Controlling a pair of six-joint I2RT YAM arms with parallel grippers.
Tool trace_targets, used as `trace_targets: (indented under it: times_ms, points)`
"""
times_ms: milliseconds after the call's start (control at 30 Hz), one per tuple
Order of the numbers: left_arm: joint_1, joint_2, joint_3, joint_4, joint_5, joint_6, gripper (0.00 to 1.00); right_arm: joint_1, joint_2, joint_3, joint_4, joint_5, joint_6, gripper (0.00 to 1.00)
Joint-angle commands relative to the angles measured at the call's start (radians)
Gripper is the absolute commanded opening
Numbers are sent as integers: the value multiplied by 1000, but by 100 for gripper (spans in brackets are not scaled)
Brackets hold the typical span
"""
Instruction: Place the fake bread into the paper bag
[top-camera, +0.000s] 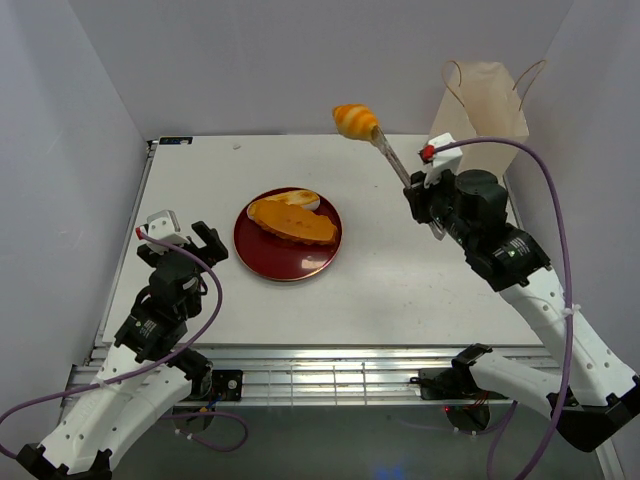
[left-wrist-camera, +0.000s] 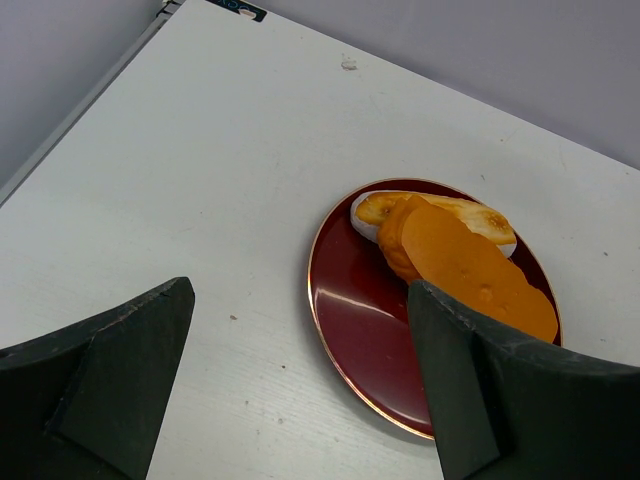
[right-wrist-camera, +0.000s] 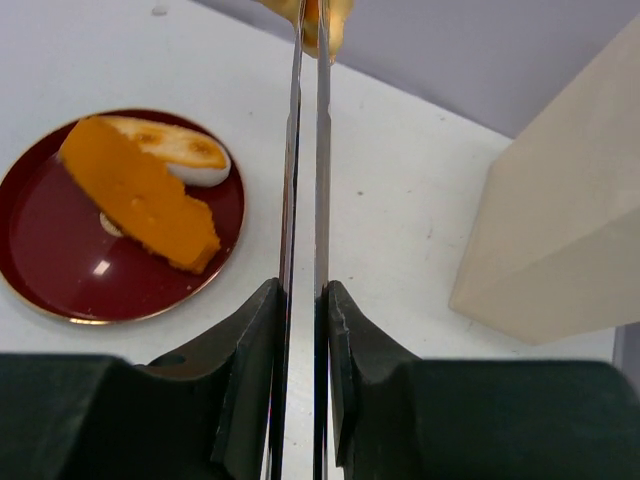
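Observation:
I will move my right gripper toward the bag's open top (top-camera: 488, 94) to let go of the croissant (top-camera: 353, 120), because that top is outward of the gripper, to the right in the top view.
My right gripper (top-camera: 428, 205) is shut on slim metal tongs (top-camera: 395, 160), which pinch a golden croissant (top-camera: 353, 120) in the air left of the paper bag (top-camera: 486, 100). In the right wrist view the tongs (right-wrist-camera: 305, 150) run up between my fingers (right-wrist-camera: 250, 350) to the croissant (right-wrist-camera: 318, 20) at the top edge, with the bag (right-wrist-camera: 560, 220) at right. Two more breads, an orange slice (top-camera: 295, 222) and a pale loaf (top-camera: 298, 198), lie on the dark red plate (top-camera: 262, 256). My left gripper (top-camera: 185, 235) is open and empty left of the plate.
The plate with bread also shows in the left wrist view (left-wrist-camera: 360, 320) and in the right wrist view (right-wrist-camera: 50, 260). White walls close in the table on the left, back and right. The bag stands at the far right corner.

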Motion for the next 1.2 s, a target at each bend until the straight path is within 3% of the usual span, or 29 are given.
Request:
trace_targets:
  times_ms: [0,400,733,1167]
  points:
    - [-3,1,-10,5,-6,7,98,-37,-47,76,91,83,2,8]
    - [-3,0,-11,10,16,9,98,-146,-70,182,149,282,2,8]
    - [-3,6,-15,13,36,12,98,-260,-15,226,221,295,10,8]
    - [-3,3,-18,19,53,15,98,-646,107,156,244,-82,182,8]
